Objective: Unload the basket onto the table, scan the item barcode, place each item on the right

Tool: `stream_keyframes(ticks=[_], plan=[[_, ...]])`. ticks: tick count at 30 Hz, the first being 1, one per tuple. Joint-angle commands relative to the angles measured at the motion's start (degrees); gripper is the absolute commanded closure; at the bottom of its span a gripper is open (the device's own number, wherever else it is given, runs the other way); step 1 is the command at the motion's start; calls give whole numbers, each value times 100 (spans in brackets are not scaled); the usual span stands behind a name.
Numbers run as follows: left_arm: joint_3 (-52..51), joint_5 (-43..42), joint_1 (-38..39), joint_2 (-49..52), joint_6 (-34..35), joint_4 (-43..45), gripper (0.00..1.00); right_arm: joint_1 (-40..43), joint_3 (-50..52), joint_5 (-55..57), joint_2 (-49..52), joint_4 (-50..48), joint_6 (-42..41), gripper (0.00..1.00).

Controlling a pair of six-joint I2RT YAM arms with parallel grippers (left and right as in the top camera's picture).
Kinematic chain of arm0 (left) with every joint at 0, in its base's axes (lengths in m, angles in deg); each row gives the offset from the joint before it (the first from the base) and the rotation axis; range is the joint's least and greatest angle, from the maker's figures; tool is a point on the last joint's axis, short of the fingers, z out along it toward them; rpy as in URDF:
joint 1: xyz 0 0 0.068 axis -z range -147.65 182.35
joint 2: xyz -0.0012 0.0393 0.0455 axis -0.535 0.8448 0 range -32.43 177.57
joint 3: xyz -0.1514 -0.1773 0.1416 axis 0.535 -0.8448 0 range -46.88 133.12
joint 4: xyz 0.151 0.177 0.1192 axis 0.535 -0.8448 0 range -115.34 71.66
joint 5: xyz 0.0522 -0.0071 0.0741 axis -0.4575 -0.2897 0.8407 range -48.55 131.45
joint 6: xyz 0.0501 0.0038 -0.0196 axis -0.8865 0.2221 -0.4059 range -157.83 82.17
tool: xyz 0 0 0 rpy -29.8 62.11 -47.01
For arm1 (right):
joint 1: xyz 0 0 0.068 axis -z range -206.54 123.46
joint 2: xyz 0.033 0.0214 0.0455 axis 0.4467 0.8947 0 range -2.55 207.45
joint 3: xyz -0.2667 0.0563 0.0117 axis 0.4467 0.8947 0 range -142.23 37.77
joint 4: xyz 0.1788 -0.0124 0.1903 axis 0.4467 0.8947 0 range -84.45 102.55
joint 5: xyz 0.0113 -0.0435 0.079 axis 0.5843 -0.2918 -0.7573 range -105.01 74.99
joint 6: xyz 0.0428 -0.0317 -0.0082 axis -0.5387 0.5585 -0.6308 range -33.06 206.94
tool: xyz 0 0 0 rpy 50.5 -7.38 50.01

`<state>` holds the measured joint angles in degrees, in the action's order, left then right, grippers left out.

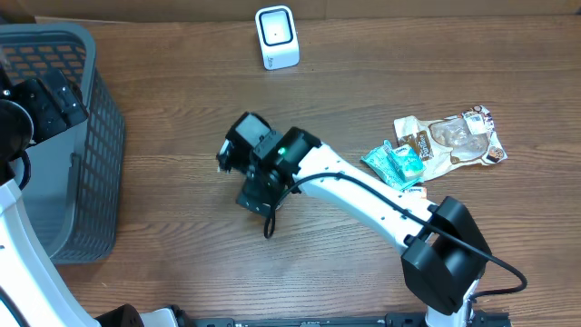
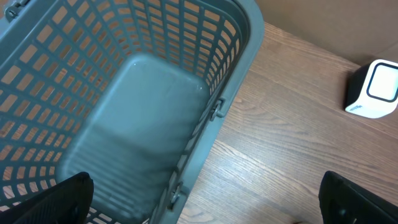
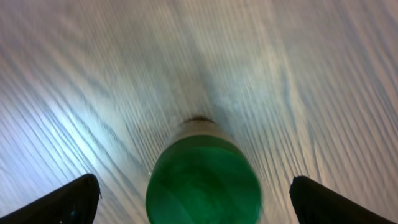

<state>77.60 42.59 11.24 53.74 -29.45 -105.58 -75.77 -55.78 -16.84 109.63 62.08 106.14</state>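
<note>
My right gripper comes down next around the item's green top (image 3: 204, 182), which stands below it and between its open fingers, and closes, since both sides are clear.
In the right wrist view a round, green-topped item (image 3: 203, 182) with a pale body stands on the wooden table, blurred and very close. My right gripper (image 3: 199, 208) is open around it, and each dark fingertip (image 3: 65, 200) stands well clear of its sides. Overhead, the right gripper (image 1: 243, 156) is left of the table's middle and hides the item. The white barcode scanner (image 1: 277, 36) stands at the back edge and also shows in the left wrist view, scanner (image 2: 373, 90). My left gripper (image 2: 202, 208) hangs open and empty over the basket's rim.
A grey plastic basket (image 1: 86, 163) fills the left side, its inside bare in the left wrist view, basket (image 2: 143, 106). On the right lie a brown-and-white snack packet (image 1: 454, 138) and a teal packet (image 1: 395, 163). A black cable runs by the right arm.
</note>
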Motion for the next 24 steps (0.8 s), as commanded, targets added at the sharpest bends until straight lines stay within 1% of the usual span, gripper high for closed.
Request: stream_keyframes(ticks=[1,4,7,12,20,24], plan=[[39,35,-24,9,-90,22,0,177,-435,-85,31,173,-1926,0],[39,35,-24,9,-90,22,0,245,-426,-291,35,170,-2339,0],[39,35,-24,9,-90,22,1,249,-319,-282,50,87,-2503,0],[39,35,-24,9,-90,20,0,238,-85,-280,225,-107,-2496,0],[39,35,-24,9,-90,22,0,225,-42,-372,664,-70,-2476,0],[39,35,-24,9,-90,22,1,205,-42,-385,715,96,-2476,3]])
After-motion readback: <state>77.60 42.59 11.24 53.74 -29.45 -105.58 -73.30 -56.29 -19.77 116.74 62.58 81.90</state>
